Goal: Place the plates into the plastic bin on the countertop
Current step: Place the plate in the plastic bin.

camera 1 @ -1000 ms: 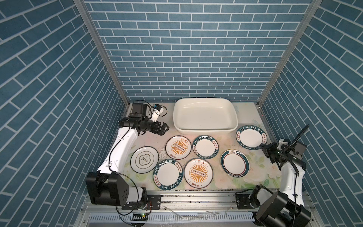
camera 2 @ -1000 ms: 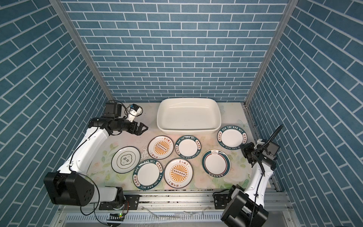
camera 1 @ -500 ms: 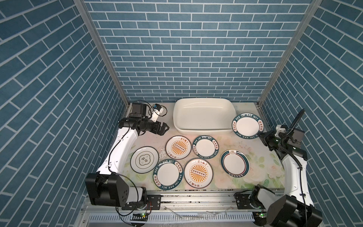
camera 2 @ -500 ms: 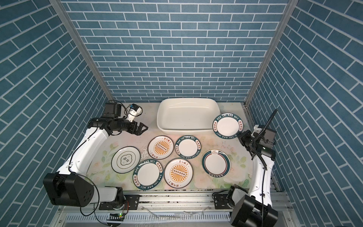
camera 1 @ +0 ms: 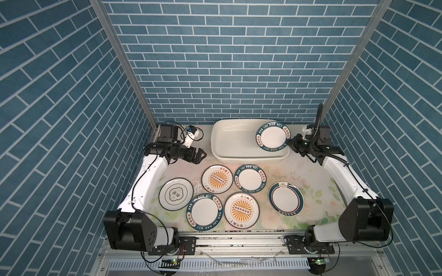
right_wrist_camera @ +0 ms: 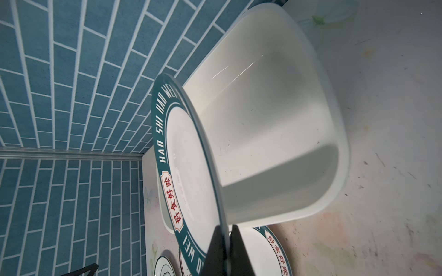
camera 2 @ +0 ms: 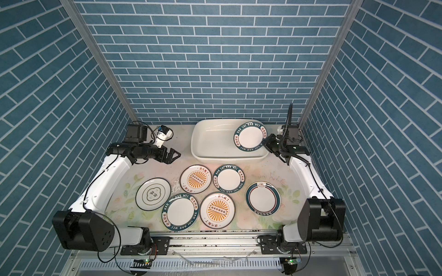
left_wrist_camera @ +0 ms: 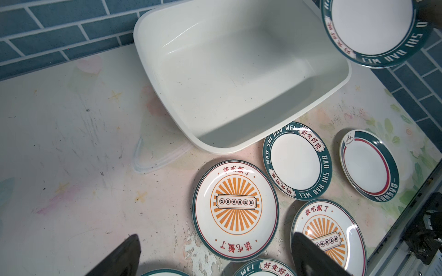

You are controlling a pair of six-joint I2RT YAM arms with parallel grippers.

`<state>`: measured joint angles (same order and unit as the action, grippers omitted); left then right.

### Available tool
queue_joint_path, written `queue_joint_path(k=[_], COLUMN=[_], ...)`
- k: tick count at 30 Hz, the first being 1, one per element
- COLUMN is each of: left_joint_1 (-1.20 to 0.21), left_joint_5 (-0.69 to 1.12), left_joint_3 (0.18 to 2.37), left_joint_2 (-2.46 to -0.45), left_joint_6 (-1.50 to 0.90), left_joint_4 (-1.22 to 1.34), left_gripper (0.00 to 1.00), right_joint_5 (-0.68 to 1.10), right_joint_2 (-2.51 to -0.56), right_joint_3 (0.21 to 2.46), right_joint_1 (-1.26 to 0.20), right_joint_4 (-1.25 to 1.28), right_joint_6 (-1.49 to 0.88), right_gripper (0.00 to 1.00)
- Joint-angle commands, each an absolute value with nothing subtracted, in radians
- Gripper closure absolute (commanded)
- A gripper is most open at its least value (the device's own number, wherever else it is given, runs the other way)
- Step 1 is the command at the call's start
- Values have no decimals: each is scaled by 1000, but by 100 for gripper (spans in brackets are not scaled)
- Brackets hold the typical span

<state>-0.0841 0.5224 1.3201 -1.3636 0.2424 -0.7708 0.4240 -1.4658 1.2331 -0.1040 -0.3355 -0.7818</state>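
My right gripper should go toward the left gripper and down to release the teal-lettered plate, as the bin's bare bottom lies below it on that side.
My right gripper point(camera 1: 290, 143) point(right_wrist_camera: 226, 251) is shut on the rim of a teal-lettered plate point(camera 1: 272, 137) point(camera 2: 250, 136) point(right_wrist_camera: 189, 167). It holds the plate tilted above the right end of the cream plastic bin point(camera 1: 232, 143) point(camera 2: 210, 143) point(right_wrist_camera: 275, 131), whose floor is bare. Several more plates lie flat on the floral countertop point(camera 1: 311, 172): two sunburst ones point(camera 1: 217, 179) point(camera 1: 241, 210), two lettered ones point(camera 1: 250, 178) point(camera 1: 205, 212), a ringed one point(camera 1: 286, 197) and a cloud-emblem one point(camera 1: 176, 194). My left gripper point(camera 1: 202, 155) point(left_wrist_camera: 215, 236) hangs open and empty left of the bin.
Blue brick walls close in the back and both sides, with the bin near the back wall. A metal rail point(camera 1: 239, 235) runs along the front edge. The nearest plates lie just in front of the bin's front wall.
The right gripper has lifted the lettered plate off the right side of the countertop and carried it back and left over the bin. The left arm has not moved.
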Motion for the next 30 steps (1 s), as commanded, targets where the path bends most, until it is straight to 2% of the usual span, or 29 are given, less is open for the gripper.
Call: queue_joint_path(k=[1, 7, 14, 30], left_joint_1=[-90, -90, -91, -91], left_joint_5=[540, 546, 547, 551], left_joint_3=[1329, 1347, 1349, 1350], left_joint_2=[-1344, -1359, -1356, -1359], left_joint_6=[226, 215, 215, 204], left_joint_4=[-749, -760, -764, -757], left_gripper=[0, 1, 0, 1], right_joint_5=[380, 409, 477, 540], right_joint_2=[-1580, -1841, -2064, -2344], right_joint_3=[1348, 1571, 1773, 1970], right_joint_1=[-187, -308, -378, -394], right_joint_4=[-270, -264, -311, -419], right_joint_6=[-819, -809, -772, -735], right_gripper=[100, 100, 100, 100])
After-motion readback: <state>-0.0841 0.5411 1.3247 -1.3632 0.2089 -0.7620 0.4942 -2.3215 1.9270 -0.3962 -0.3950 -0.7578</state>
